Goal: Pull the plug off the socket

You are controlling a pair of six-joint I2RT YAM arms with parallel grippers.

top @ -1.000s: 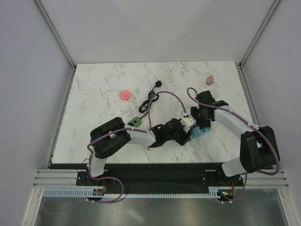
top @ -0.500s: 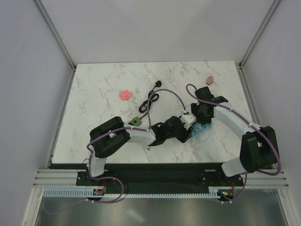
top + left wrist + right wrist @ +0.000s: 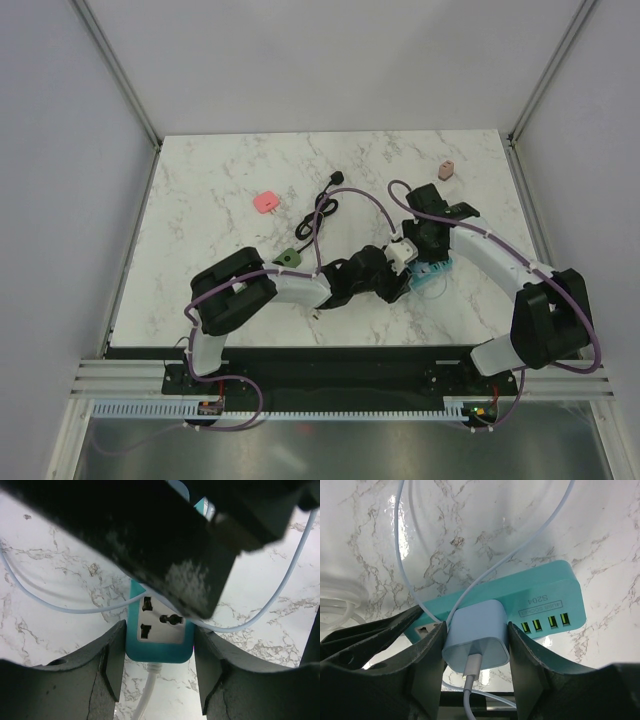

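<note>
Bare marble lies outward beside the black plug, so the robot's right gripper will next lift the cube plug off the power strip, move it outward, lower it and let it go.
A teal power strip [image 3: 434, 274] is held just above the marble table [image 3: 220, 240]. My left gripper [image 3: 393, 282] is shut on its near end; in the left wrist view both fingers [image 3: 107, 665] press the sides of the strip [image 3: 159, 650] and its white cord hangs between them. My right gripper [image 3: 410, 248] is shut on the light blue cube plug [image 3: 402, 254]. In the right wrist view the plug [image 3: 476, 637] sits between the fingers [image 3: 427, 660], over the strip [image 3: 540, 597]. I cannot tell whether its prongs are still in the socket.
A thin white cable [image 3: 400, 540] loops from the plug over the table. A black cord with a plug [image 3: 325, 205], a pink block [image 3: 267, 202], a green block [image 3: 289, 259] and a pinkish adapter [image 3: 446, 170] lie farther back. Walls stand close on both sides.
My right gripper has moved slightly toward the back left with the plug. The strip and my left gripper have shifted a little the same way.
</note>
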